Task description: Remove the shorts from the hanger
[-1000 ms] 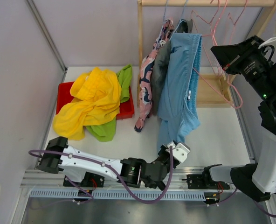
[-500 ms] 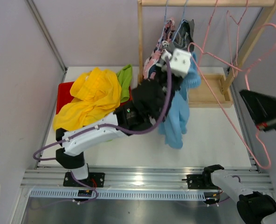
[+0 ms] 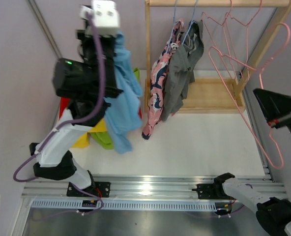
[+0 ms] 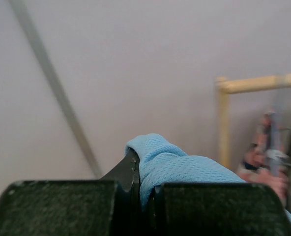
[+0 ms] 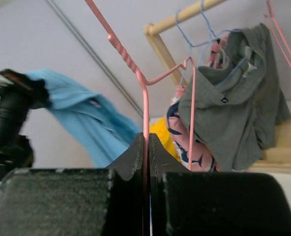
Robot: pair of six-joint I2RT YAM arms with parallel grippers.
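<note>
I will next swing my left gripper away from my base toward the grey wall, then lower the light blue shorts over the red bin.
My left gripper [image 4: 143, 167] is shut on a fold of the light blue shorts [image 3: 123, 98]. It holds them high at the left, over the red bin, and they dangle clear of the rack. The right gripper [image 5: 146, 142] is shut on the wire of a bare pink hanger [image 3: 263, 98] at the right. The pink printed shorts [image 3: 155, 93] and the dark grey shorts [image 3: 182, 73] hang on blue hangers [image 5: 204, 19] from the wooden rail [image 3: 219, 3]. Yellow shorts [image 3: 84, 140] and lime green shorts [image 3: 103, 140] peek out behind my left arm.
A red bin [image 3: 64, 105] sits at the left under the raised left arm. The wooden rack's base [image 3: 214, 96] stands at the back, with more empty pink hangers [image 3: 234, 19] on the rail. A grey wall with a metal strip [image 3: 49, 34] closes the left side.
My left arm has swung from low in front up past the rack to the upper left, pulling the light blue shorts off the pink hanger. The right gripper kept hold of that hanger.
</note>
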